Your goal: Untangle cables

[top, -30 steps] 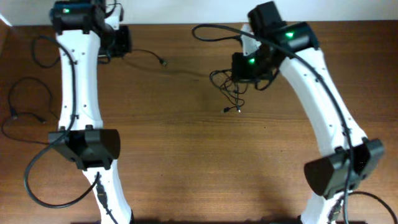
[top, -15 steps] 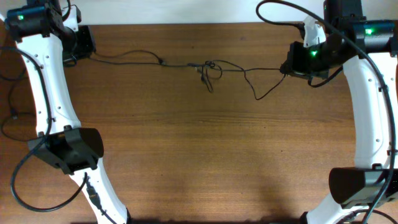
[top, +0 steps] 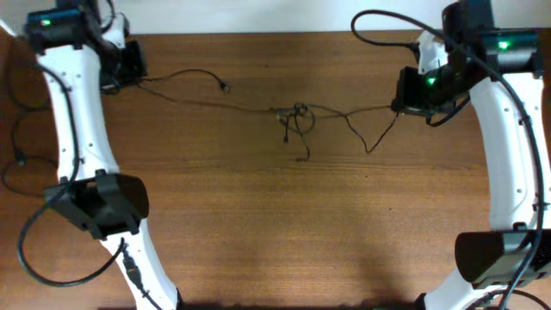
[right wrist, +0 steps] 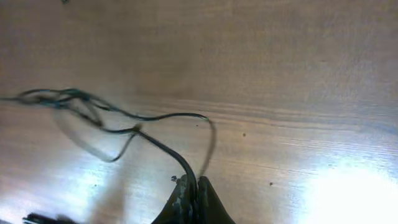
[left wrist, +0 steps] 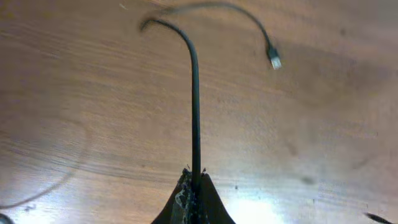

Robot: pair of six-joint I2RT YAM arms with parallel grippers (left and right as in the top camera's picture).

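The robot's left gripper should next carry the cable toward the knotted clump [top: 297, 114], so that the cable goes slack before the gripper opens to release it, since the cable is stretched nearly straight.
Thin black cables [top: 258, 108] stretch across the far part of the table between both grippers, with a small knotted clump [top: 295, 115] near the middle and loose ends hanging toward me. One plug end [top: 225, 86] lies left of the clump. My left gripper [top: 129, 73] at far left is shut on a cable [left wrist: 195, 112], which runs straight out from its tips [left wrist: 194, 180]; a plug [left wrist: 274, 60] shows beyond. At far right my right gripper [top: 401, 96] is shut on another cable [right wrist: 168, 149], which curves from its tips [right wrist: 191, 183] to the blurred clump [right wrist: 62, 99].
Both white arms reach in from the near edge, the left one [top: 82, 155] and the right one [top: 512, 164]. Thicker black arm cables loop at the left table edge [top: 21, 146] and above the right arm [top: 379, 21]. The table's back edge [top: 258, 34] lies just beyond the cables.
From a bunched heap near the right gripper, the cables were pulled apart into a long line. Since half a second ago both grippers eased slightly inward and the clump sagged a little.
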